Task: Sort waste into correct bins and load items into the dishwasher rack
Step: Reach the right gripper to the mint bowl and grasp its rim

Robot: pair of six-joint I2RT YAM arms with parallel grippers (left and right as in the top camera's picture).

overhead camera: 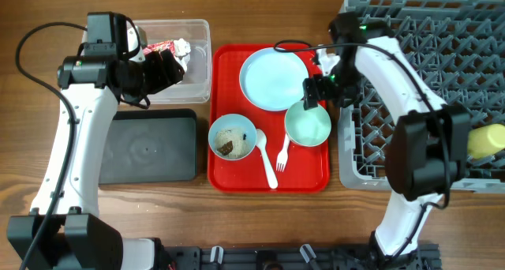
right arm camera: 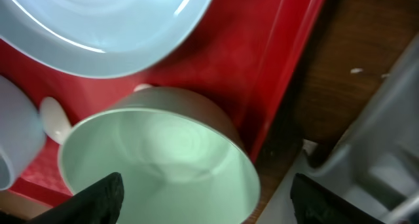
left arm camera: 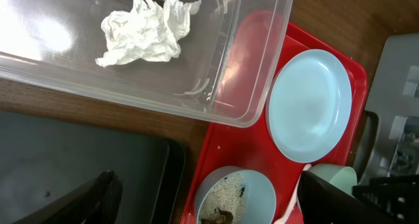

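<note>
My right gripper needs to move back and down next, with its open fingers on both sides of the mint bowl's rack-side rim [overhead camera: 330, 121], which is below it and slightly back from it.
The clear tub [overhead camera: 197, 65] holds the red wrapper [overhead camera: 160, 46] and white tissue [overhead camera: 181, 47]; the tissue also shows in the left wrist view [left arm camera: 144, 37]. My left gripper [overhead camera: 167, 69] is open and empty over the tub's near side [left arm camera: 216, 201]. The black tray [overhead camera: 150, 148] lies in front. The light blue plate [overhead camera: 274, 79], the mint bowl [overhead camera: 308, 125], the blue bowl with rice and scraps [overhead camera: 232, 137], the spoon [overhead camera: 267, 155] and the fork [overhead camera: 282, 153] are on the red tray. My right gripper [overhead camera: 316, 91] is open over the mint bowl's right rim [right arm camera: 157, 165]. The yellow cup [overhead camera: 485, 140] lies in the grey rack [overhead camera: 426, 80].
The flat red tray [overhead camera: 237, 171] sits mid-table between the bins and the rack. The rack's wall [right arm camera: 386, 132] stands close to the right of the mint bowl, with a narrow strip of wooden table between. The tub's corner overlaps the red tray's edge [left arm camera: 255, 112].
</note>
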